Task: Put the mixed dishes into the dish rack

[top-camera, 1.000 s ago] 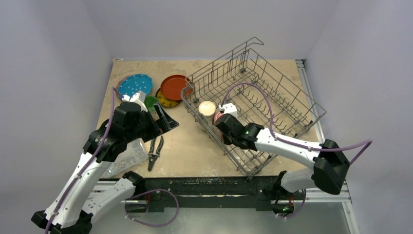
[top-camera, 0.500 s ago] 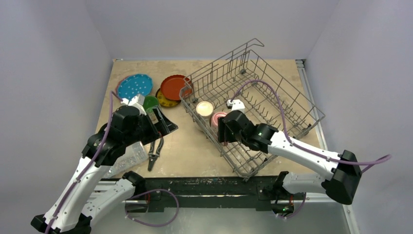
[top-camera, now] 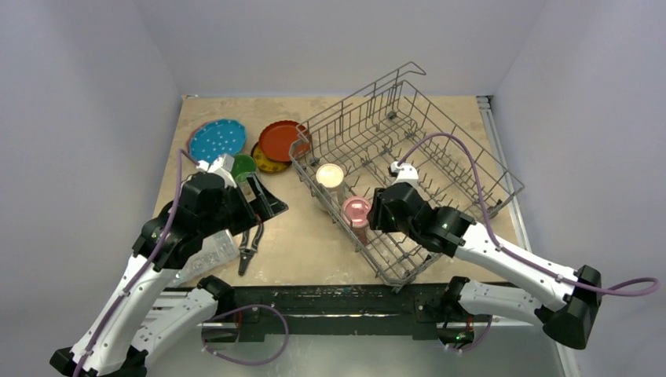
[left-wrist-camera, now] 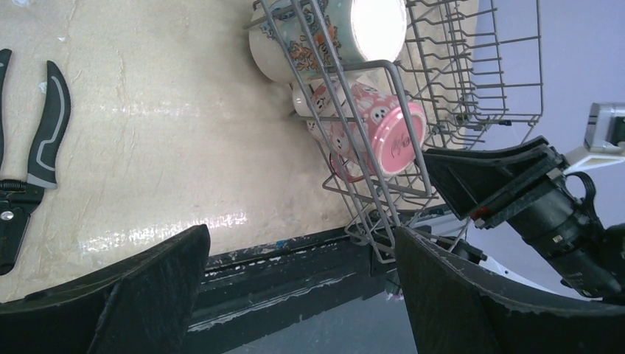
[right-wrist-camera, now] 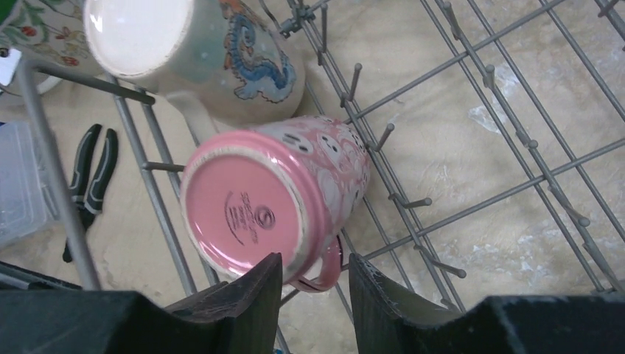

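Note:
I should next lower my left gripper outward onto the unracked green round thing's rim on the tabletop.
The grey wire dish rack point(top-camera: 451, 149) stands at the right of the table. A cream mug point(top-camera: 331, 176) and a pink mug point(top-camera: 356, 212) stand upside down at its near-left edge. Both show in the right wrist view, the pink one point(right-wrist-camera: 258, 206) base-on and the cream one point(right-wrist-camera: 191, 51) behind it. My right gripper point(top-camera: 382, 209) is inside the rack just right of the pink mug. It is shut point(right-wrist-camera: 315, 295) and holds nothing, with the mug's handle close in front of it. My left gripper point(top-camera: 263, 198) is wide open and empty point(left-wrist-camera: 302, 295) over the table left of the rack. A blue dotted plate point(top-camera: 217, 139), a red-orange plate point(top-camera: 281, 140) and a yellow plate point(top-camera: 265, 163) lie at the far left.
Black-handled pliers point(top-camera: 250, 239) lie on the table under my left arm. A clear plastic box point(top-camera: 206, 253) sits near the front left edge. A green round thing point(top-camera: 243, 164) lies beside the yellow plate, partly hidden by my left wrist. The rack's raised handle point(top-camera: 404, 75) is at the back.
My right gripper has let go of the pink mug and drawn back to the right inside the rack. The mug now stands against the rack's near-left wall. The left arm has barely moved.

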